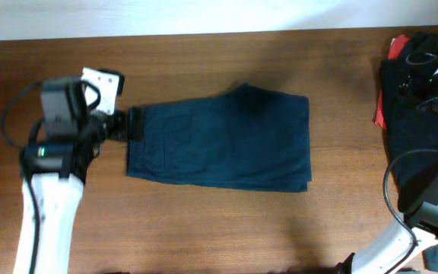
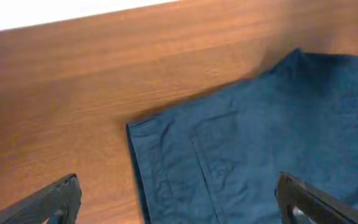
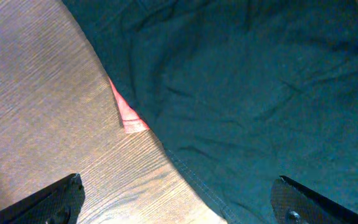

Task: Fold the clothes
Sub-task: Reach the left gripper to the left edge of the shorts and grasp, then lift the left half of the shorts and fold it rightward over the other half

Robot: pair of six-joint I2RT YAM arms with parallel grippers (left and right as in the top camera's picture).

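Observation:
The shorts' end edge lies below the left gripper's open fingers and slightly to the left in the wrist view, so the gripper should go down and shift onto it next.
A dark blue pair of shorts lies folded flat in the middle of the wooden table. My left gripper is open and empty at the shorts' left edge; in the left wrist view its fingers straddle the hem and a back pocket of the blue cloth. My right gripper is open and empty over the edge of a dark garment at the table's right end. In the overhead view the right gripper is visible at the right edge.
A pile of dark clothes with a red garment under it lies at the far right; a red corner shows in the right wrist view. The right arm's cables hang above the pile. A white wall edges the table's far side.

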